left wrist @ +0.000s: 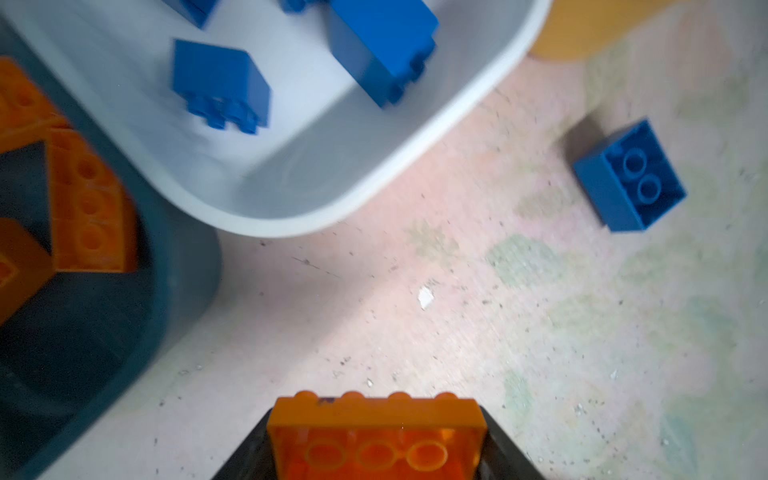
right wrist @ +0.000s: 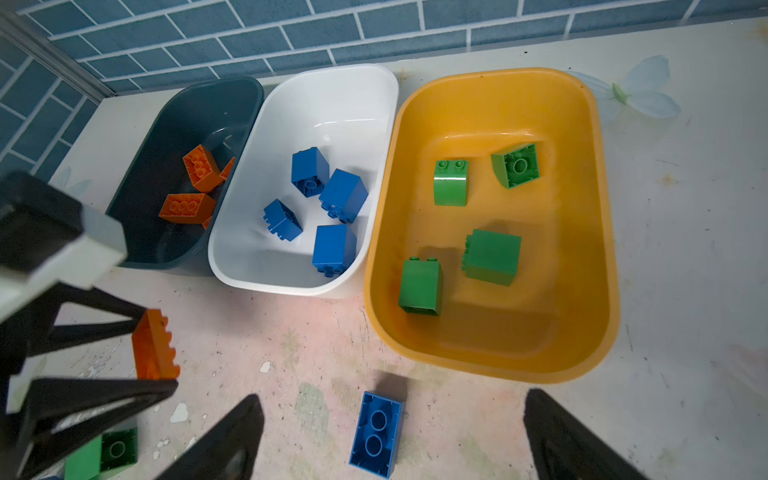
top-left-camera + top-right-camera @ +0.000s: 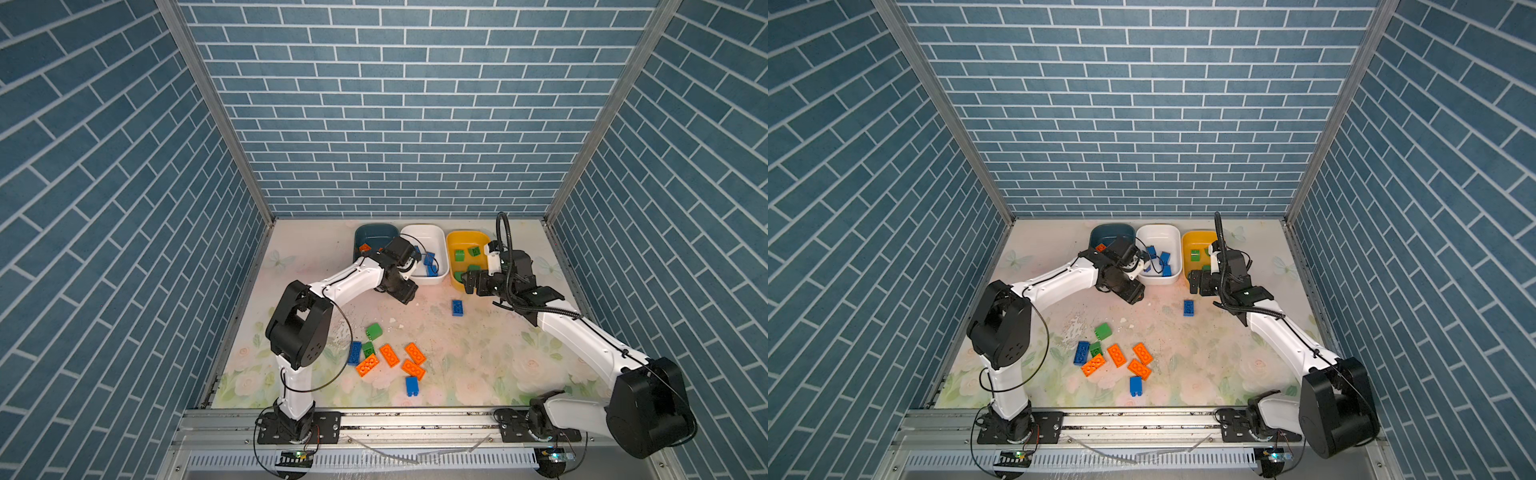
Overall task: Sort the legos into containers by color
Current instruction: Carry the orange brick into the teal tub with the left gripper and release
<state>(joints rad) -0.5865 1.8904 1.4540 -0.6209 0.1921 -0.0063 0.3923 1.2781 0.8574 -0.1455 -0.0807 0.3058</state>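
Observation:
My left gripper moves outward over the dark teal container (image 3: 370, 233) (image 1: 84, 328) next and releases the orange lego inside it, because legos of that color already lie there.
My left gripper (image 3: 405, 293) (image 1: 376, 428) is shut on a flat orange lego (image 1: 376, 440) (image 2: 154, 345), held above the table just in front of the dark teal container (image 3: 370, 233) (image 2: 187, 112) and white container (image 3: 437, 243) (image 2: 332, 104). The right gripper (image 3: 469, 284) (image 2: 390, 399) stands open by the front of the yellow container (image 3: 454, 243) (image 2: 498, 99), above an upside-down blue lego (image 3: 457, 308) (image 2: 376, 434) on the table. Orange legos lie in the teal container, blue ones in the white, green ones in the yellow.
A loose cluster lies at the front left of the table: several orange legos (image 3: 390, 354), two green ones (image 3: 373, 331), a blue one (image 3: 354, 353) and another blue one (image 3: 412, 386). Brick-pattern walls enclose three sides.

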